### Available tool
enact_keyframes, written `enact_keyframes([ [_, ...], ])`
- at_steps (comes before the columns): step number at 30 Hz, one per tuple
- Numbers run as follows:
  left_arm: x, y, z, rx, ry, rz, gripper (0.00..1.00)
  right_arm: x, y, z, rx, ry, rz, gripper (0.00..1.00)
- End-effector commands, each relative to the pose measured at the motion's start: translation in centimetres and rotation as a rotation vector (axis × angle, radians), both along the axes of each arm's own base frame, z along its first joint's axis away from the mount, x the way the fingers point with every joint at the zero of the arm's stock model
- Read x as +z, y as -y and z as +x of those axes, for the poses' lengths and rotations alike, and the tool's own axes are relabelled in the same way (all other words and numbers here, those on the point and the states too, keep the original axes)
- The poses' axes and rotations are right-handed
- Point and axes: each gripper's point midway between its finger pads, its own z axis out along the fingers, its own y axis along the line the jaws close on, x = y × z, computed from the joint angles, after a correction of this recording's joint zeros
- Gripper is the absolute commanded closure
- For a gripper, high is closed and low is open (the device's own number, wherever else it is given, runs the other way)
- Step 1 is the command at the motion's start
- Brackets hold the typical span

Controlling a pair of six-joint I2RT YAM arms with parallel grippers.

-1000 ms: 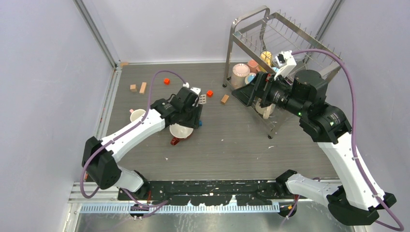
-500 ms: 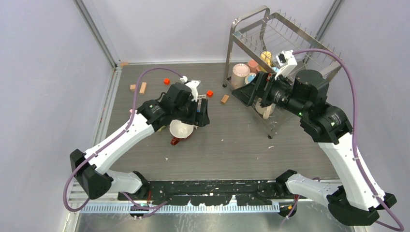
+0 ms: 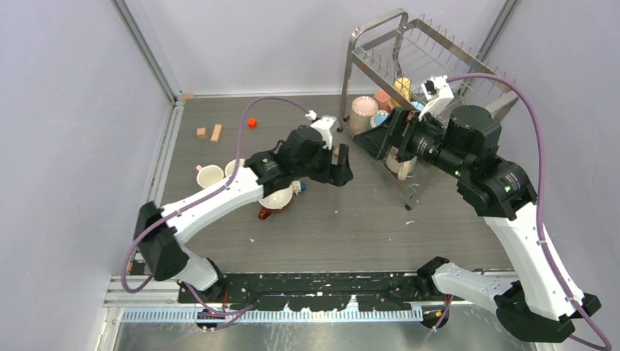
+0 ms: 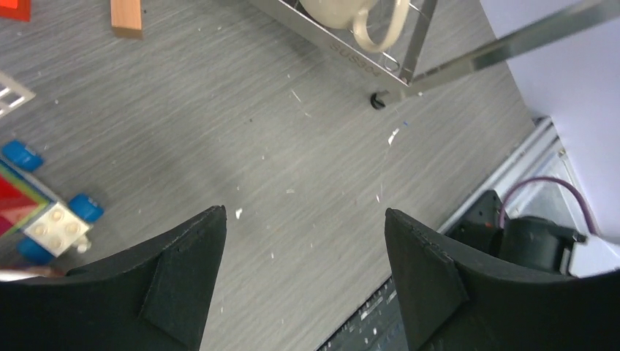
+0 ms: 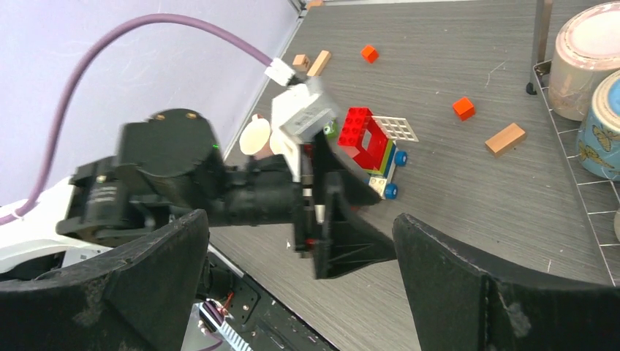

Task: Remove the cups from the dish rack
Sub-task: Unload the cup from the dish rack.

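Observation:
The beige cup's handle (image 3: 404, 170) (image 4: 374, 44) sticks out over the dish rack's rim to the left gripper's right in the top view, so the robot will move the open fingers that way onto it.
The dish rack (image 3: 409, 69) stands at the back right, a tall silver wire frame. On its lower tier sit several cups: a pink-beige one (image 3: 363, 110), a pink one (image 3: 382, 99), a mustard one (image 3: 402, 86) and a beige one (image 4: 340, 11). On the table stand a pink cup (image 3: 210, 175) and a light green cup, both cream inside, and a dark red one (image 3: 264, 213), white inside. My left gripper (image 3: 341, 170) hangs open and empty over bare table between those cups and the rack. My right gripper (image 3: 376, 142) is open and empty at the rack's left side.
A toy brick car (image 5: 369, 142) lies beside the left arm. Small orange blocks (image 5: 463, 108), a wooden block (image 5: 506, 139) and two more wooden blocks (image 3: 209, 133) are scattered on the table. The rack's foot (image 4: 376, 101) is just ahead of the left gripper.
The left gripper opened, left the dark red cup with the white inside on the table and swung right toward the rack. The right arm has barely moved.

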Motion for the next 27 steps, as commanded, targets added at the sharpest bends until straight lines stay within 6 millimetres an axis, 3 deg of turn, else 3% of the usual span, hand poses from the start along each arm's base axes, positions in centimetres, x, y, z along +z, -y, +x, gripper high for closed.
enact_keyframes([
  [1, 2.4, 4.6, 3.1, 0.059, 0.135, -0.111, 0.19, 3.3, 1.4, -1.0, -0.043, 0.080, 0.047, 0.00],
  [12, -0.6, 14.3, 5.2, 0.066, 0.243, -0.107, 0.19, 6.7, 4.0, -3.1, -0.114, 0.138, 0.101, 0.00],
  [20, -4.3, 18.4, 6.4, 0.085, 0.288, -0.015, 0.21, 7.3, 4.8, -4.2, -0.118, 0.135, 0.097, 0.00],
  [27, -5.9, 20.1, 6.9, 0.108, 0.316, 0.035, 0.25, 7.0, 5.0, -4.6, -0.113, 0.128, 0.086, 0.00],
])
